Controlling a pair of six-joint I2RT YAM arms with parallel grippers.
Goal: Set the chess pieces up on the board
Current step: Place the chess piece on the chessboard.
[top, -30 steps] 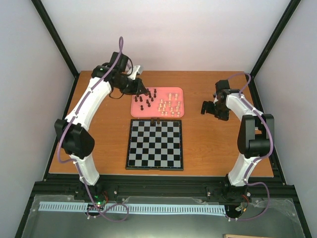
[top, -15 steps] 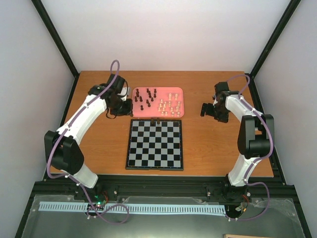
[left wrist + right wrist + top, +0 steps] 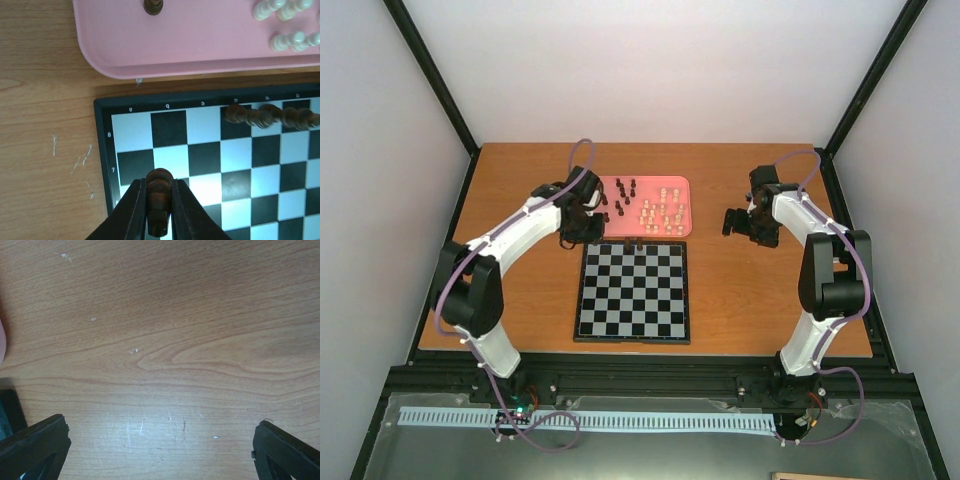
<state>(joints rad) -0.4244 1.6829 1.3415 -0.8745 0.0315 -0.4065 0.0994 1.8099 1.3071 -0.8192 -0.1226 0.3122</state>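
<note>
My left gripper will next move right in the top view over the empty corner-side dark square of the board's far row, then lower and release the chess piece, as the piece it holds is not above that square yet.
The board lies mid-table, with a few dark pieces on its far row; they also show in the left wrist view. The pink tray behind it holds dark pieces and cream pieces. My left gripper is above the board's far left corner. In the left wrist view it is shut on a dark brown piece, above the board near its left edge. My right gripper is wide open and empty over bare wood, right of the tray.
The tray's near rim lies just beyond the board's far edge, with a dark piece and cream pieces on it. The right wrist view shows bare scratched wood between its fingers.
My left gripper has left the tray's left side, swung out over the wood and come to the board's far left corner. The right arm has barely moved.
</note>
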